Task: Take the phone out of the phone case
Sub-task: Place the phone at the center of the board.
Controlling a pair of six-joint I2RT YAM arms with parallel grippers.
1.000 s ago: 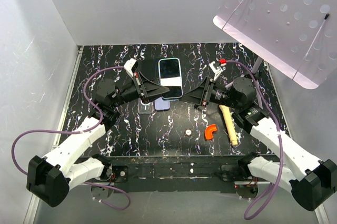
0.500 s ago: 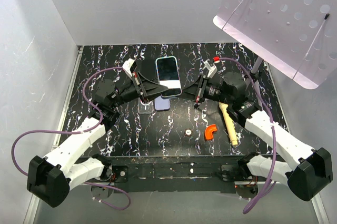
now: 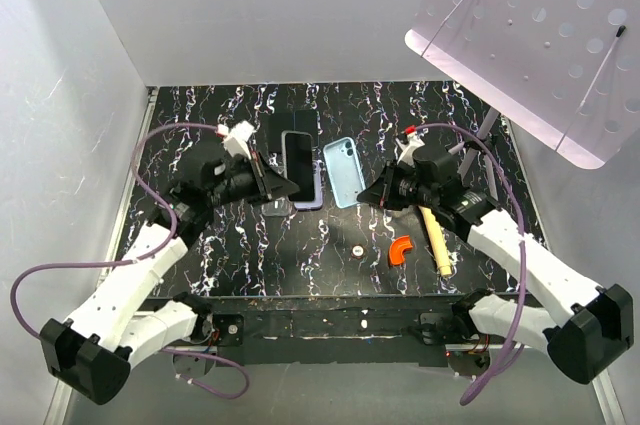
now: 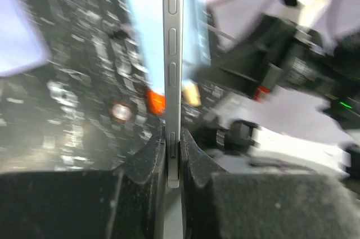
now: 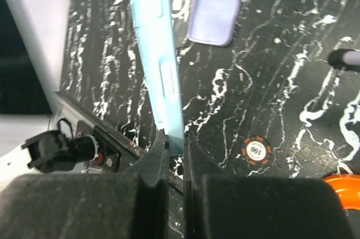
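I will move my left gripper outward, to the left in the top view and down next to release the phone [image 3: 300, 167] beside the dark slabs, as the phone's case is off.
The phone [image 3: 300, 167], dark screen up, is held at its near end by my left gripper [image 3: 272, 183], which is shut on it. In the left wrist view the phone [image 4: 172, 53] shows edge-on, silver with side buttons, clamped between the fingers [image 4: 173, 138]. The light blue phone case [image 3: 345, 171] is apart from the phone, just to its right. My right gripper [image 3: 372, 193] is shut on the case's near end. In the right wrist view the case [image 5: 156, 48] stands edge-on between the fingers [image 5: 175, 138]. Both are held above the table.
A lavender case [image 3: 308, 200] lies on the black marbled table under the phone, also in the right wrist view [image 5: 216, 3]. A poker chip [image 3: 357, 250], an orange curved piece [image 3: 401, 249] and a wooden stick [image 3: 434, 235] lie front right. A perforated panel [image 3: 540, 35] hangs at the back right.
Phone and case were together between the two grippers. They have come apart: the left gripper drew the phone left, the right gripper holds the empty case to the right.
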